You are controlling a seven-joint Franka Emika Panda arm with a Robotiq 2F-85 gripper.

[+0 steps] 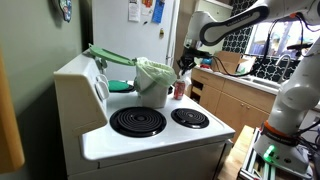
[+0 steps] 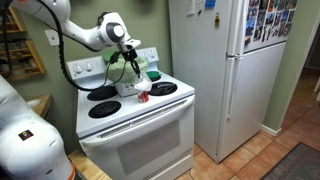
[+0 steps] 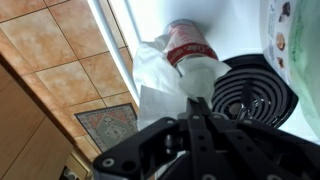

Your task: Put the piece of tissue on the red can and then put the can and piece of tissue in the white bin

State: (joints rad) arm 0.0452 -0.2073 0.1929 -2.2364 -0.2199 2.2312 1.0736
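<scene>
The tissue (image 3: 160, 85) hangs from my fingers and covers only part of the red can, so I will lower my gripper toward the can's top and let go of the tissue.
The red can (image 3: 190, 45) stands on the white stove top near its edge, beside the burners; it also shows in both exterior views (image 1: 179, 90) (image 2: 143, 98). The white piece of tissue (image 3: 160, 85) hangs from my fingertips and drapes against the can, covering part of it (image 2: 143, 89). My gripper (image 3: 197, 103) is just above the can, fingers together and pinching the tissue's edge; it shows in both exterior views (image 1: 184, 67) (image 2: 131, 62). The white bin (image 1: 153, 82) with its crinkled pale green liner stands on the stove right beside the can (image 2: 150, 72).
Black coil burners (image 1: 138, 121) (image 3: 250, 90) lie around the can. A green flat tray-like thing (image 1: 110, 56) sticks out behind the bin. The stove's back panel (image 1: 90, 85) rises behind. A fridge (image 2: 225, 70) stands beside the stove; tiled floor lies below the stove edge.
</scene>
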